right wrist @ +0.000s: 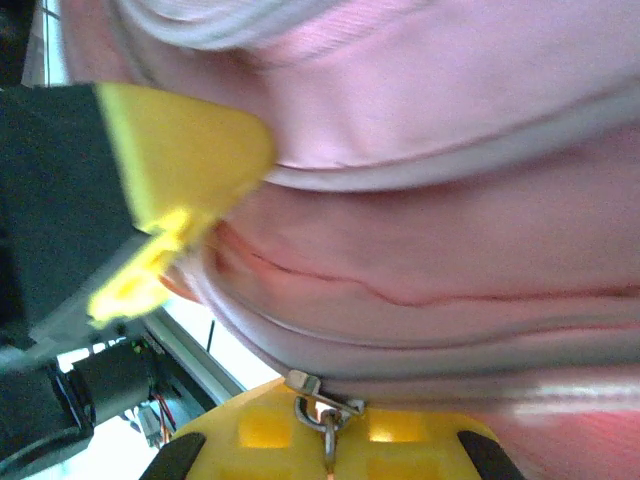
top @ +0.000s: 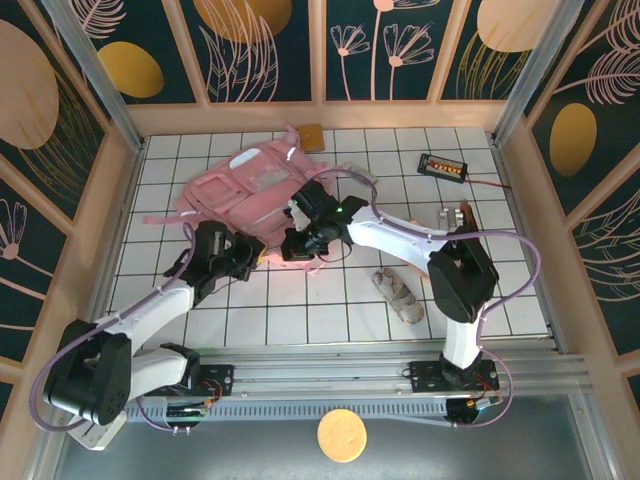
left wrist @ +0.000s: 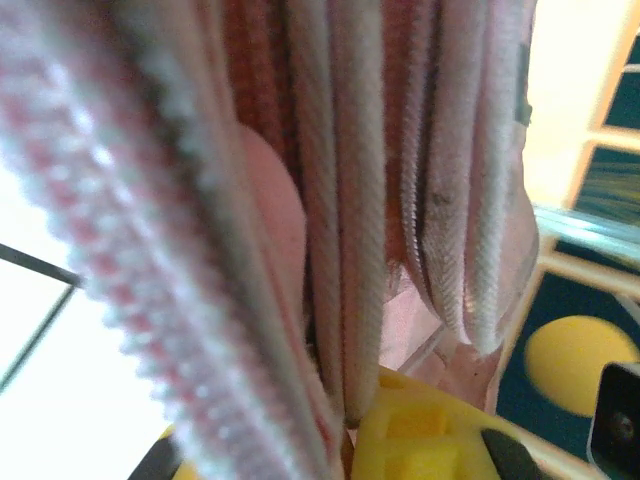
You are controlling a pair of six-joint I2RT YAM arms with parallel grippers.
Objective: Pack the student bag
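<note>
My left gripper holds the bag's fabric band (left wrist: 355, 250), and the fabric hangs in folds, so next it needs to move away from my right gripper toward the tiles beside the bag and then let go.
The student bag (top: 250, 185), a big soft pink backpack, lies flat on the tiled table at the back left. My left gripper (top: 246, 256) is at the bag's near edge. In the left wrist view it (left wrist: 360, 425) is shut on a pink ribbed fabric band (left wrist: 355, 250) of the bag, next to a blurred zip (left wrist: 130, 230). My right gripper (top: 300, 243) is at the same edge, just to the right. In the right wrist view it (right wrist: 330, 440) is shut on the bag's metal zip pull (right wrist: 325, 400), with pink fabric (right wrist: 450, 150) above.
A small beige-pink sandal (top: 398, 296) lies on the tiles at the front right. A black device (top: 442, 166) sits at the back right and a brown flat piece (top: 311, 135) at the back wall. Wooden walls enclose the table on three sides.
</note>
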